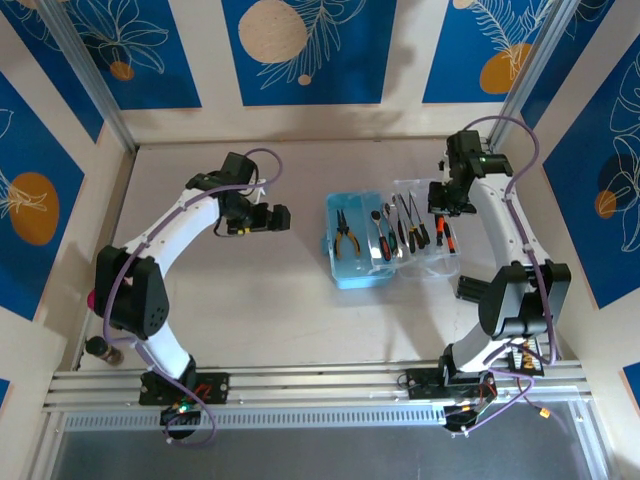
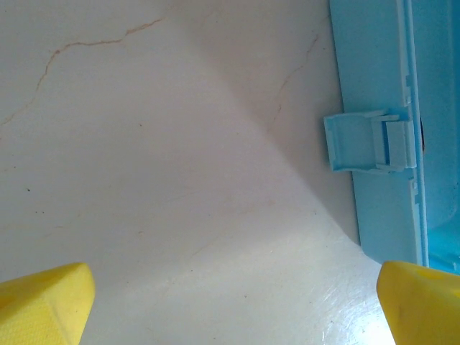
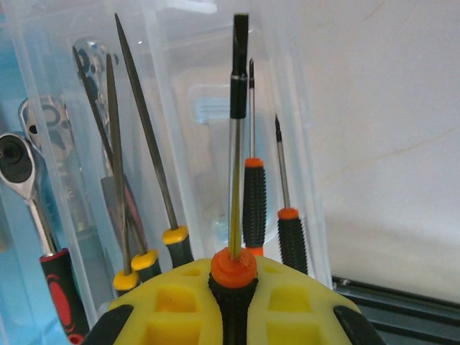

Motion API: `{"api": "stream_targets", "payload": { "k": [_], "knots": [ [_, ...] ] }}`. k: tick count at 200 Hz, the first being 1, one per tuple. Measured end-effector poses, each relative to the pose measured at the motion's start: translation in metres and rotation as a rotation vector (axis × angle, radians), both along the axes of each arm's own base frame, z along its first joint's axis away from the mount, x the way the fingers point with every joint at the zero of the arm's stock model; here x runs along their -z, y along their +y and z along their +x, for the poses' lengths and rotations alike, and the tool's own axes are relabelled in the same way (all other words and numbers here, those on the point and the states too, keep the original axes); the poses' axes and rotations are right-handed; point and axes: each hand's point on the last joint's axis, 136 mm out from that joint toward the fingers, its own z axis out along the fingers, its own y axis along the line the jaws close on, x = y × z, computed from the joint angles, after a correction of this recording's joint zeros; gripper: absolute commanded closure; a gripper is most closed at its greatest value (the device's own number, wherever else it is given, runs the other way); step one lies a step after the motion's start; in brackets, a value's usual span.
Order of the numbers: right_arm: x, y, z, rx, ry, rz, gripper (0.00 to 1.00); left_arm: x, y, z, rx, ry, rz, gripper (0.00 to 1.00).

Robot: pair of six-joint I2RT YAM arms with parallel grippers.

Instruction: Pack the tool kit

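My right gripper lowers the orange-and-black screwdriver in next and releases it there, since the free part of the lid beside the yellow-and-black files lies below.
The tool kit's light-blue case [image 1: 352, 270] lies open mid-table, its clear lid [image 1: 428, 262] folded out to the right. Yellow-handled pliers [image 1: 345, 233] rest in the blue half. Several files, two screwdrivers [image 1: 408, 232] and some ratchets [image 1: 380, 228] lie in a row across the case. My right gripper [image 1: 447, 220] hovers over the lid's right side, shut on an orange-and-black screwdriver [image 3: 234, 277] whose shaft points away over the lid [image 3: 215, 108]. My left gripper [image 1: 274, 218] is open just left of the case. Its yellow fingers [image 2: 44, 303] frame bare table, with the case's latch [image 2: 363, 144] at the right.
In the lid lie two orange-and-black screwdrivers [image 3: 253, 201] and yellow-and-black files [image 3: 175, 241], with a ratchet to their left in the blue half [image 3: 25, 154]. A metal rail [image 1: 320, 385] runs along the near edge. Wooden walls enclose the table. A small dark object [image 1: 100, 350] stands by the left arm's base.
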Motion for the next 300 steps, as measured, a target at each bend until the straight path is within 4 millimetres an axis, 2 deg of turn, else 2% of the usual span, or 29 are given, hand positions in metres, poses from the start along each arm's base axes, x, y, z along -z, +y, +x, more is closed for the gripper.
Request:
{"api": "stream_targets", "payload": {
  "k": [62,131,147,188,241,258,279,300],
  "knots": [
    [0.017,0.006,0.007,-0.047,0.046,-0.034,1.0,0.0,-0.002,0.0,0.004,0.001,-0.01,0.0],
    [0.032,0.009,0.01,-0.057,0.084,-0.04,0.93,0.002,-0.005,-0.001,0.012,0.006,-0.028,0.0],
    [0.033,0.009,0.011,-0.06,0.084,-0.041,0.89,0.005,-0.005,-0.003,0.013,0.015,-0.026,0.0],
    [0.032,0.009,0.013,-0.069,0.076,-0.047,0.72,0.008,-0.005,-0.005,0.015,0.024,-0.029,0.0],
    [0.032,0.009,0.013,-0.073,0.076,-0.047,0.66,0.009,-0.006,-0.007,0.019,0.033,-0.038,0.0],
    [0.03,0.01,0.012,-0.068,0.073,-0.045,0.53,0.009,-0.007,-0.007,0.02,0.032,-0.041,0.0],
    [0.021,0.011,0.006,-0.055,0.049,-0.028,0.2,0.009,-0.007,-0.007,0.022,0.032,-0.044,0.0],
    [0.001,0.012,-0.015,-0.03,-0.001,-0.003,0.0,0.008,-0.008,-0.006,0.023,0.027,-0.046,0.0]
  ]
}}
